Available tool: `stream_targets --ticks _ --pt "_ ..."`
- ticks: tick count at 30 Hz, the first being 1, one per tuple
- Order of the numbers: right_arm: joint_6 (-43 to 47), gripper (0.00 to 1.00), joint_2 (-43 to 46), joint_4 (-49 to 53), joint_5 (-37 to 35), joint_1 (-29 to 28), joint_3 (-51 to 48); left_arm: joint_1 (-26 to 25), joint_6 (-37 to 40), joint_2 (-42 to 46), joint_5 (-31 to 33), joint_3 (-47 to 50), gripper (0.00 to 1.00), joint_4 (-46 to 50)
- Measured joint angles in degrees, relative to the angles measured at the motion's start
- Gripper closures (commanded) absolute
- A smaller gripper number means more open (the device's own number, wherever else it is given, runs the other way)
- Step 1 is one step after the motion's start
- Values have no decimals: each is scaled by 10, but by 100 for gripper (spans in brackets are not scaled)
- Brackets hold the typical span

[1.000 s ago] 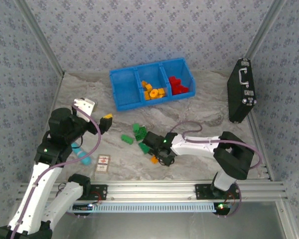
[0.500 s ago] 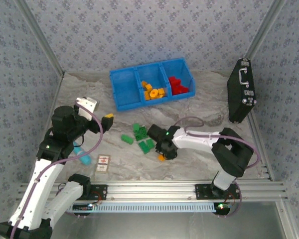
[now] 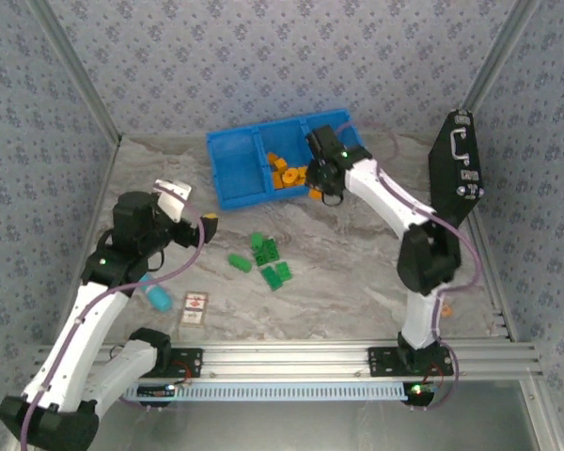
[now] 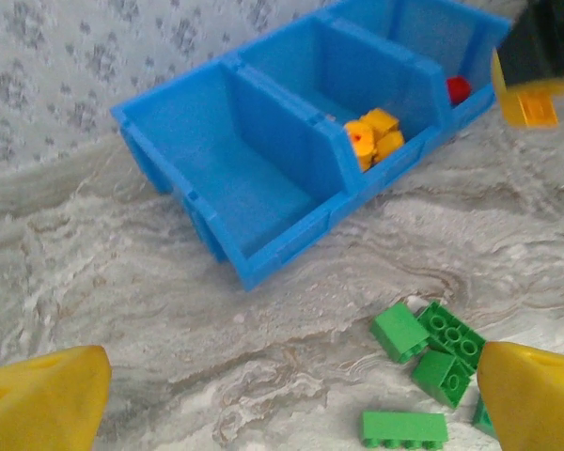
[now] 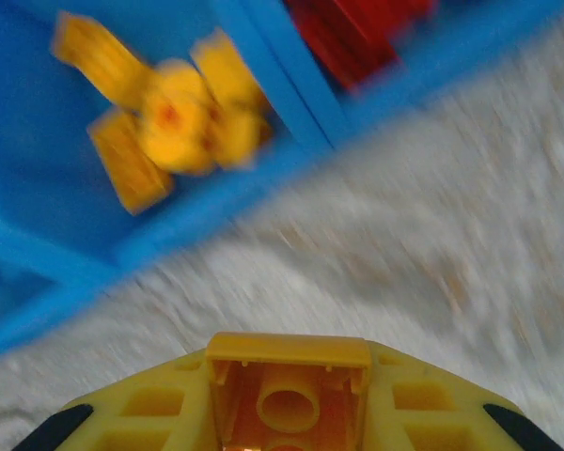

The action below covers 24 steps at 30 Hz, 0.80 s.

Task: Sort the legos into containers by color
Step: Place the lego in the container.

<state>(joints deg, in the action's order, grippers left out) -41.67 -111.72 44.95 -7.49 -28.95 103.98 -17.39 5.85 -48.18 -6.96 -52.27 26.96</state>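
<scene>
My left gripper will move its open fingers back and down around the long green lego (image 3: 240,262) (image 4: 404,428). That lego lies away from the others, below and behind the gripper.
My right gripper (image 3: 318,191) is shut on an orange lego (image 5: 288,390), held well above the table at the front edge of the blue bin (image 3: 237,167). The left compartment (image 4: 254,178) holds nothing. Orange legos (image 3: 287,173) lie in the middle one and red legos (image 5: 357,28) in the right one. Several green legos (image 3: 266,250) lie on the table in front of the bin, seen close in the left wrist view (image 4: 430,343). My left gripper (image 3: 192,209) hovers open to their left, with nothing between its fingers (image 4: 47,404).
A black case (image 3: 456,169) with a metal handle leans against the right wall. A light-blue cylinder (image 3: 156,297) and a small printed card (image 3: 195,308) lie at the near left, under my left arm. Patterned walls close in the table.
My right gripper shut on the orange lego near the table's front centre and carried it up to the bin's front edge. My left arm shifted slightly right.
</scene>
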Motion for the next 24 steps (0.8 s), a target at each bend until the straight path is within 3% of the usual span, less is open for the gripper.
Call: stream_targets --ticks 5,9,13,19,24 --pt "135 69 -176 31 -9 -3 264 1 -55 -62 33 -6 0 1" --pt "202 67 -284 57 -5 -1 404 2 -140 -120 38 -28 0 13" --pt "234 59 -332 59 12 12 426 1 -258 -150 20 -23 0 16" --pt "248 46 -350 34 70 33 410 -27 -442 -169 5 67 3 -10" --pt "248 40 -350 4 109 39 409 -52 -532 -214 16 93 4 -19"
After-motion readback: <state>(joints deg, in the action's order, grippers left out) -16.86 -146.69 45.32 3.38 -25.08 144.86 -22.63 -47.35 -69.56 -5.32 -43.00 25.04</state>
